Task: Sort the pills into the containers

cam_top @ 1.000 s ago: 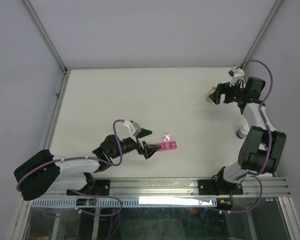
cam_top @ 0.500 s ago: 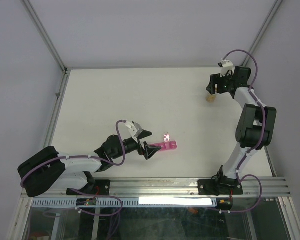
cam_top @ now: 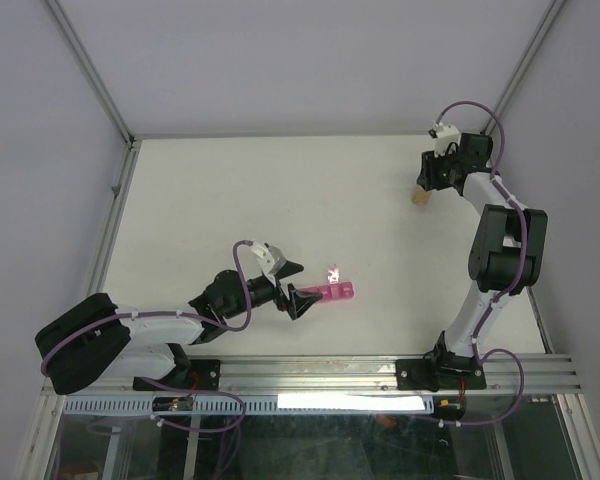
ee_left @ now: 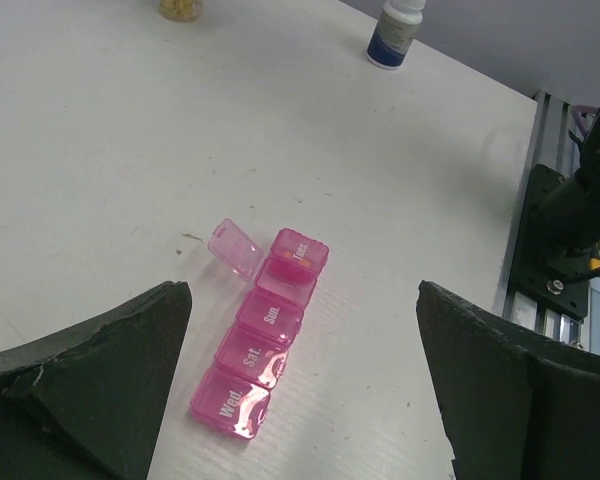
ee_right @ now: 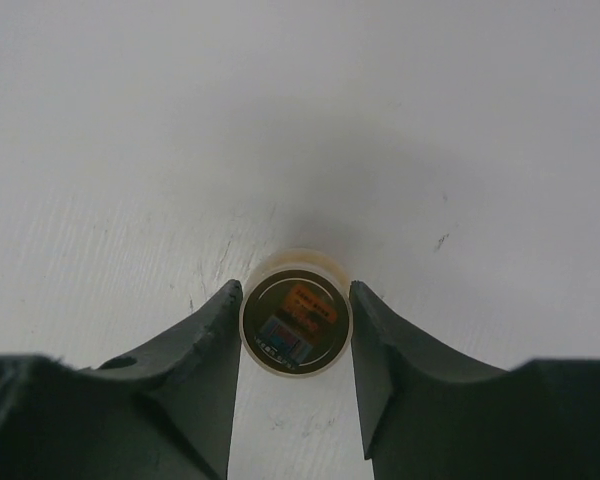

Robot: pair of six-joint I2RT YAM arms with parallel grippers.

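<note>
The amber bottle (cam_top: 419,197) goes back with my right gripper next and gets released on the bare table (cam_top: 365,315) beside the containers' Tues end. The bottle is far from the containers.
The containers (cam_top: 332,292) are a magenta strip of lidded compartments (ee_left: 260,340) lying on the white table, with one lid (ee_left: 235,247) flipped open. A small orange bit (ee_left: 292,258) shows at the far end of the strip. My left gripper (cam_top: 308,282) hovers at the strip's near end, open wide (ee_left: 302,295), touching nothing. At the far right, my right gripper (cam_top: 425,188) points down over the small amber bottle (cam_top: 419,197). In the right wrist view its fingers (ee_right: 296,290) press both sides of the bottle (ee_right: 295,325). Loose pills are not visible.
A white bottle with a blue label (ee_left: 392,35) stands at the right side of the table. The aluminium rail (cam_top: 380,372) with the arm bases runs along the near edge. Frame posts and grey walls border the table.
My right arm swung toward the back of the table and came down over the amber bottle, and its jaws closed in onto it. The left arm barely moved and stayed open.
</note>
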